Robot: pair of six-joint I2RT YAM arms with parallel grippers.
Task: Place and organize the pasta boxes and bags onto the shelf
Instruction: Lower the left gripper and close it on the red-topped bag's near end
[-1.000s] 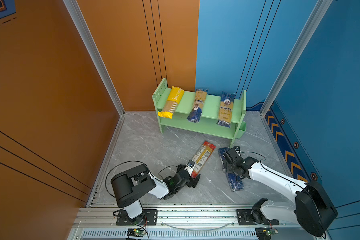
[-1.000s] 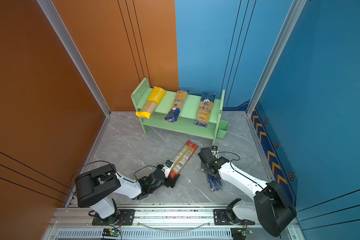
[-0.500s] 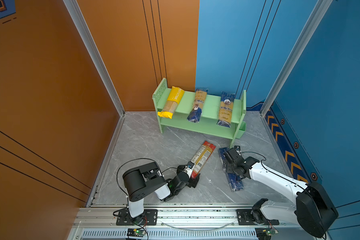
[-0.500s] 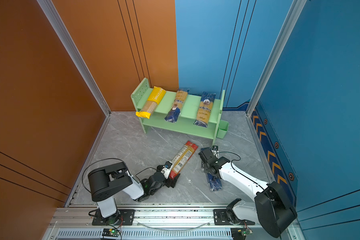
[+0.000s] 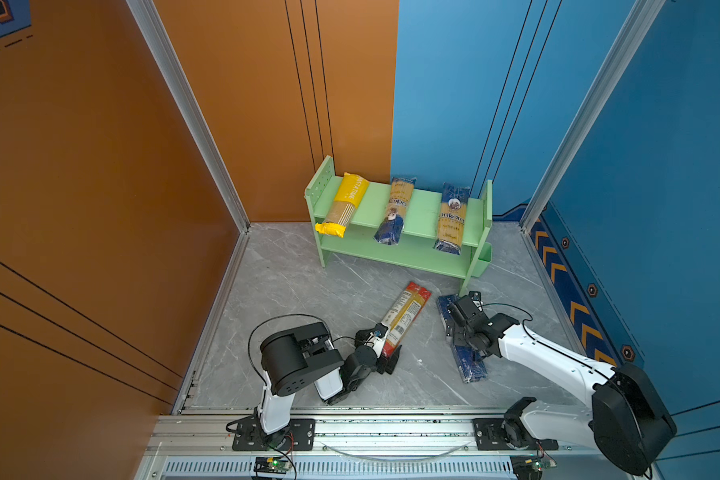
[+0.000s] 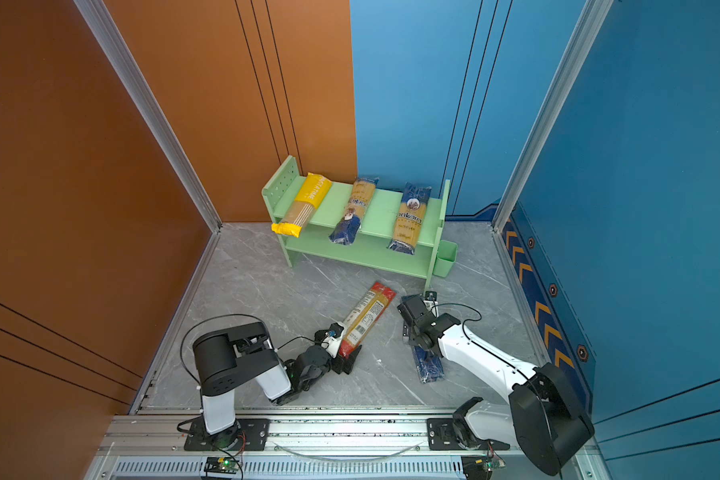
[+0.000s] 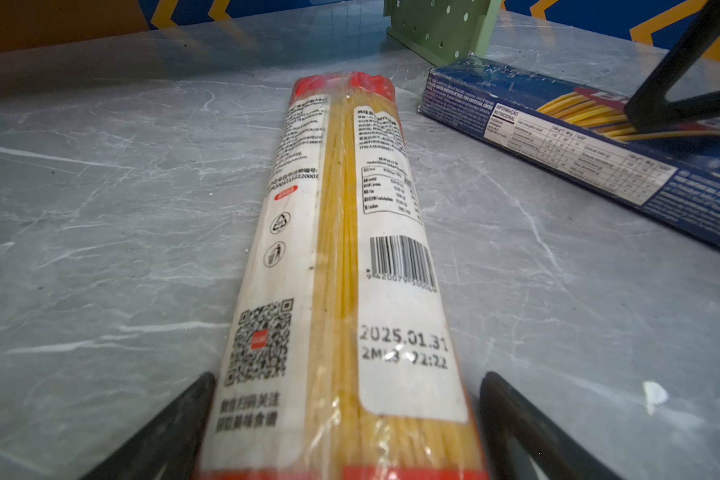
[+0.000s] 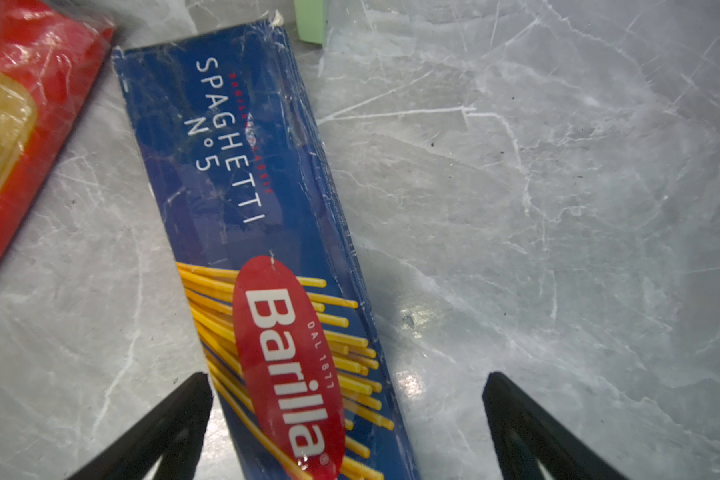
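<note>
My left gripper's fingers are already around the red-ended clear pack's near end [image 5: 390,345] [image 7: 345,436], so next the gripper should stay low and close them on that end.
On the light green shelf [image 5: 420,210], the top tier carries a yellow pack [image 5: 344,205] and two blue-and-yellow ankara packs [image 5: 393,212] [image 5: 452,218]. A red-ended clear pack [image 5: 406,316] [image 7: 341,249] lies on the floor. My left gripper [image 5: 389,357] [image 7: 346,415] is open, one finger on each side of the pack's near end. To its right lies the dark blue Barilla box [image 5: 470,365] [image 8: 246,208]. My right gripper [image 5: 460,338] [image 8: 346,415] hangs open over it, the box nearer one finger.
A small green bin [image 6: 445,257] hangs on the shelf's right side. The shelf's lower tier [image 5: 395,253] holds nothing. The shelf's front right leg [image 8: 310,20] stands just beyond the Barilla box's far end. Orange and blue walls close the grey marble floor [image 5: 308,291].
My left arm's upper links have swung to the right and its gripper has edged a little further along the red-ended pack's near end. The right arm has hardly moved.
</note>
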